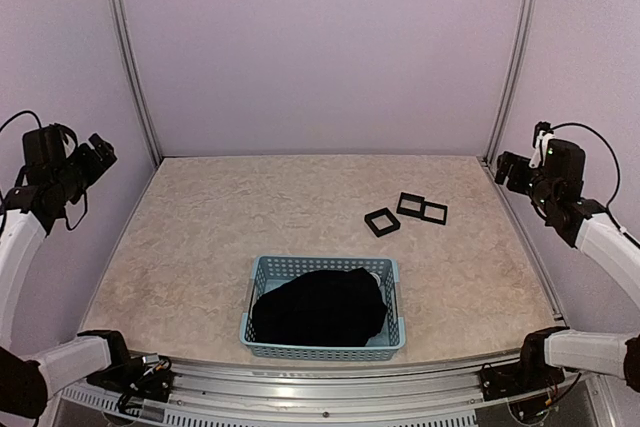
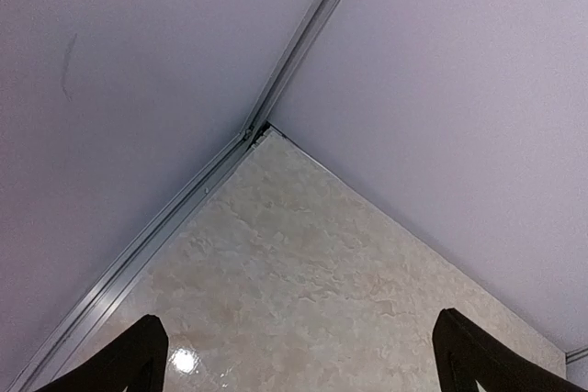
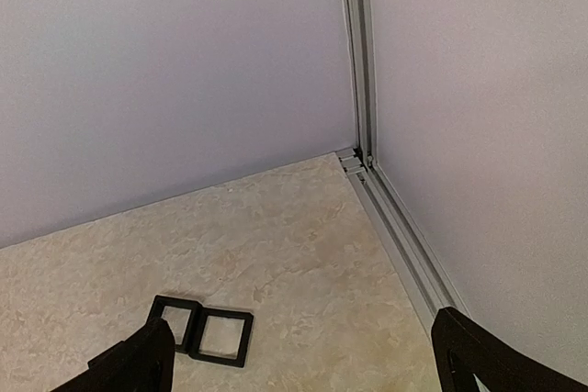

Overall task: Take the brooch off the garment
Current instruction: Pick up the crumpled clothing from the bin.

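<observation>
The garment's bunched middle lies below my raised left gripper, to its right in the top view, so I'll swing across and down onto it.
The black garment lies bunched in a light-blue basket at the near middle of the table. No brooch shows on it. My left gripper is raised high at the far left wall, well away from the basket. In the left wrist view it is open and empty over bare table by the back left corner. My right gripper is raised at the right wall. In the right wrist view it is open and empty.
A single black square frame and a joined pair of black square frames lie behind and to the right of the basket. The pair also shows in the right wrist view. Lilac walls with metal rails close in the table.
</observation>
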Controlling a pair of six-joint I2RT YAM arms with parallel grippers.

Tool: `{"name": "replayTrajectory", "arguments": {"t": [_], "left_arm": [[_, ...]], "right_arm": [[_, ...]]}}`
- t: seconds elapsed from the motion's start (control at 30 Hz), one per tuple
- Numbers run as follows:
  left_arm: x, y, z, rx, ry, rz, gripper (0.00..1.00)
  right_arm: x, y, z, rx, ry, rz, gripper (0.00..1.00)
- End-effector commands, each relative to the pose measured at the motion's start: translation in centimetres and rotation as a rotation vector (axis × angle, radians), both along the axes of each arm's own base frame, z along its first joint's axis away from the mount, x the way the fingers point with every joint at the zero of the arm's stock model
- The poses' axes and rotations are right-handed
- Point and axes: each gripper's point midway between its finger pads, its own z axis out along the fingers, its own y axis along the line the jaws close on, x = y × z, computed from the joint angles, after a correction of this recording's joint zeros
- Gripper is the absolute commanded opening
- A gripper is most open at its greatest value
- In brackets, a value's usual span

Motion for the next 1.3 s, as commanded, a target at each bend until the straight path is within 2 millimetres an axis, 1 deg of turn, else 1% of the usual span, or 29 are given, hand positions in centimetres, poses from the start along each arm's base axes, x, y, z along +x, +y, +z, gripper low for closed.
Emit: {"name": "replayTrajectory", "arguments": {"t": [0.0,0.03,0.1,0.17,0.2,0.23,0.33,0.4,0.43,0.47,0.5,0.53,0.57,0.6,0.63,0.67,0.7,0.8,0.87,0.9,0.93,1.0,1.07,1.1,1.13,1.17,1.23,1.27], "left_arm": [[-1.0,-0.9,0.0,-0.01,0.006,-0.029,0.99],[-1.1,-1.4,0.4,-0.007,-0.012,-0.043,0.99],[-1.2,-2.6,1.0,0.002,-0.027,-0.073,0.99],[-0.9,-4.3,1.3,0.0,-0.005,-0.119,0.99],[-0.2,-6.1,0.8,-0.002,0.032,-0.175,0.99],[0.2,-7.8,0.8,0.003,0.047,-0.228,0.99],[1.7,-14.2,0.6,0.037,0.076,-0.431,0.99],[1.8,-18.7,0.7,0.061,0.086,-0.587,0.99],[1.9,-21.2,0.0,0.078,0.112,-0.673,0.99],[1.5,-23.6,-0.1,0.092,0.118,-0.77,0.99],[0.9,-26.1,-0.7,0.106,0.14,-0.869,0.99],[-0.1,-28.6,-1.0,0.115,0.151,-0.978,0.99],[-0.7,-30.6,-2.1,0.137,0.183,-1.058,0.99],[-1.9,-32.7,-3.0,0.149,0.211,-1.149,0.99],[-2.9,-34.3,-3.6,0.16,0.235,-1.209,0.99],[-4.1,-36.0,-4.8,0.159,0.272,-1.281,0.99],[-5.2,-37.2,-5.5,0.148,0.295,-1.343,0.99],[-7.4,-39.6,-8.3,0.093,0.39,-1.473,0.99],[-8.4,-40.9,-9.6,0.059,0.439,-1.535,0.99],[-8.8,-41.6,-10.5,0.058,0.47,-1.557,0.99],[-9.1,-42.1,-11.0,0.066,0.487,-1.577,0.99],[-9.5,-42.9,-12.2,0.082,0.53,-1.604,0.99],[-9.6,-43.6,-14.1,0.081,0.591,-1.623,0.99],[-9.7,-43.9,-14.6,0.079,0.602,-1.639,0.99],[-9.8,-44.3,-15.6,0.078,0.624,-1.655,0.99],[-10.0,-44.7,-15.9,0.083,0.63,-1.673,0.99],[-10.5,-45.5,-17.6,0.103,0.672,-1.714,0.99],[-10.8,-45.9,-18.0,0.124,0.678,-1.733,0.99]], "right_arm": [[0.3,0.9,0.1,-0.013,0.057,0.066,1.0],[0.4,1.3,-0.3,-0.008,0.081,0.091,1.0],[0.6,2.6,-0.4,-0.002,0.095,0.166,1.0],[0.5,3.6,-0.1,-0.008,0.09,0.215,1.0],[0.4,4.3,0.0,-0.005,0.089,0.248,0.99],[0.3,4.9,0.2,-0.011,0.093,0.274,0.99],[0.1,7.3,0.1,-0.046,0.135,0.345,0.97],[-0.2,9.3,-0.5,-0.077,0.18,0.383,0.97],[-0.4,10.5,-0.9,-0.084,0.198,0.41,0.97],[-0.6,11.6,-1.3,-0.083,0.212,0.435,0.97],[-0.8,12.5,-1.8,-0.076,0.224,0.455,0.97],[-1.0,13.4,-2.3,-0.065,0.236,0.473,0.97],[-1.1,14.2,-2.8,-0.049,0.247,0.489,0.97],[-1.3,14.9,-3.3,-0.034,0.255,0.501,0.97],[-1.4,15.7,-3.8,-0.02,0.265,0.519,0.97],[-1.5,16.4,-4.2,-0.01,0.274,0.535,0.97],[-1.6,17.1,-4.7,-0.007,0.283,0.55,0.97],[-1.7,18.7,-5.8,-0.004,0.312,0.581,0.97],[-1.6,19.5,-6.4,-0.005,0.331,0.596,0.97],[-1.5,19.8,-6.7,-0.007,0.342,0.601,0.97],[-1.5,20.2,-6.8,-0.01,0.347,0.61,0.97],[-1.3,20.7,-7.0,-0.012,0.353,0.615,0.97],[-1.2,21.1,-7.3,-0.008,0.36,0.614,0.97],[-1.1,21.2,-7.4,-0.006,0.364,0.613,0.97],[-1.2,21.3,-7.5,-0.003,0.369,0.612,0.97],[-1.2,21.3,-7.7,0.0,0.373,0.607,0.97],[-1.4,21.4,-8.1,0.006,0.384,0.602,0.97],[-1.5,21.4,-8.3,0.007,0.39,0.599,0.97]]}}
